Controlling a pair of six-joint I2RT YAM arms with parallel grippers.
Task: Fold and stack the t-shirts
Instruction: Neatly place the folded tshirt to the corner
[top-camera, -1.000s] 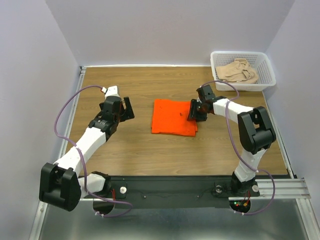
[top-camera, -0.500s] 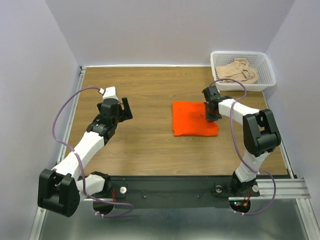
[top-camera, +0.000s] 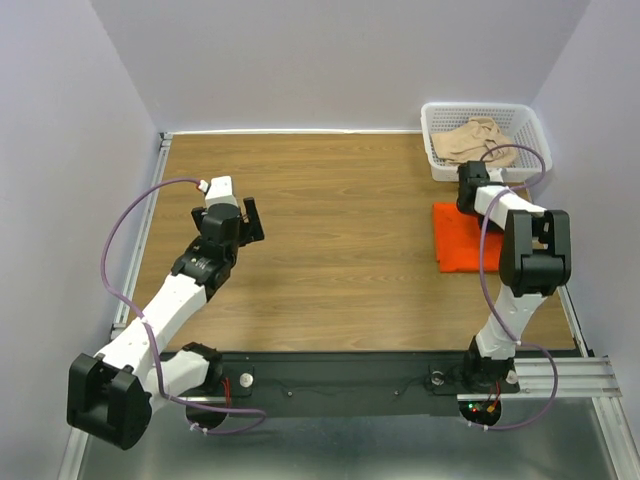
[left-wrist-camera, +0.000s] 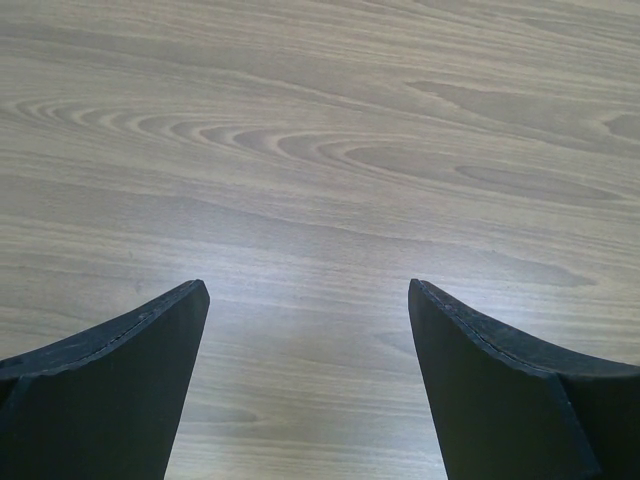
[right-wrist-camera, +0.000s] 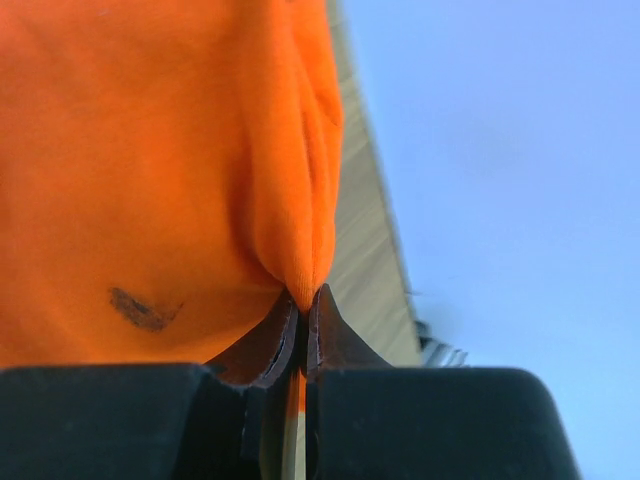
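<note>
My right gripper slides the orange t-shirt toward the wall beside the basket (top-camera: 531, 135) next.
The folded bright orange t-shirt (top-camera: 462, 240) lies on the table near its right edge, just in front of the basket. My right gripper (top-camera: 470, 204) is shut on the shirt's right edge; in the right wrist view the orange cloth (right-wrist-camera: 200, 150) is pinched between the closed fingertips (right-wrist-camera: 303, 300). The beige-tan t-shirt (top-camera: 478, 141) lies crumpled in the white basket (top-camera: 531, 135). My left gripper (top-camera: 248, 220) is open and empty over bare wood at the left; its fingers (left-wrist-camera: 130, 370) stand wide apart above the table.
The white lattice basket stands in the back right corner. The right wall is close to the orange shirt and my right arm. A metal rail (top-camera: 150, 200) runs along the table's left edge.
My right gripper has dragged the orange shirt from the table's middle to the right, up to the basket. My left arm has drawn back slightly toward the left.
</note>
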